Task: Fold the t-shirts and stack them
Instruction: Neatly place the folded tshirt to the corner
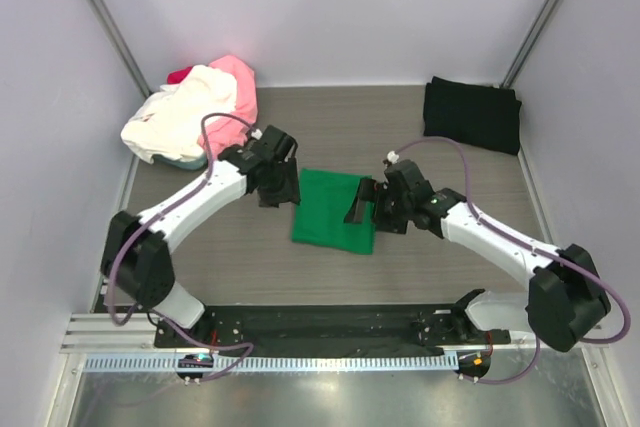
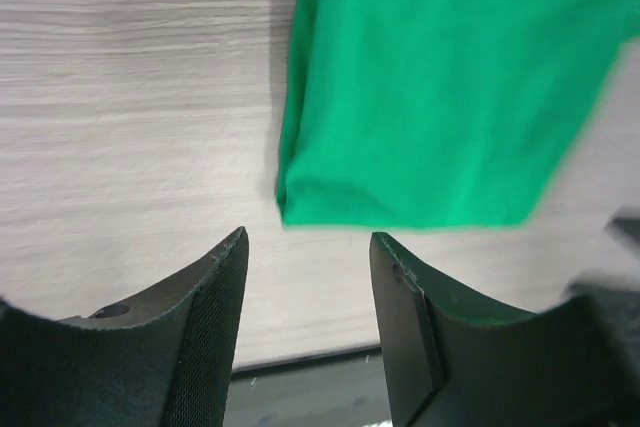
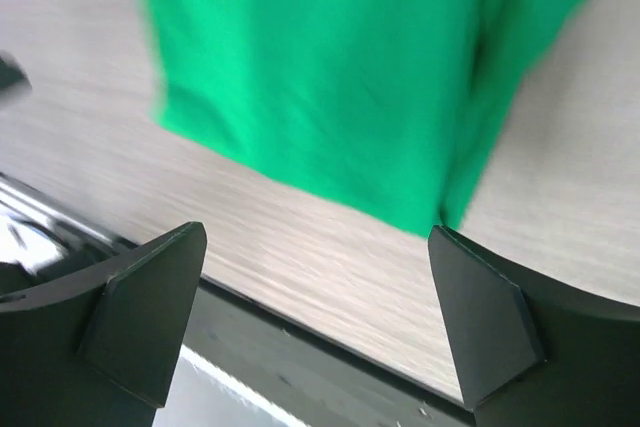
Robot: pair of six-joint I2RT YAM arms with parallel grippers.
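Observation:
The green t-shirt lies apart from the black one. My right gripper will lower outward onto the green t-shirt's edge (image 3: 570, 13) near its far corner next.
A bright green t-shirt (image 1: 334, 209) lies folded into a rectangle at the table's middle; it also shows in the left wrist view (image 2: 440, 87) and the right wrist view (image 3: 330, 67). My left gripper (image 1: 278, 190) is open and empty above its left edge. My right gripper (image 1: 362, 205) is open and empty above its right edge. A folded black t-shirt (image 1: 471, 114) lies at the back right. A heap of cream-white (image 1: 175, 122), pink (image 1: 238, 82) and red (image 1: 180, 75) shirts sits at the back left.
The wooden table (image 1: 230, 267) is walled by white panels at the back and sides. A black rail (image 1: 330, 322) and a metal strip run along the near edge by the arm bases.

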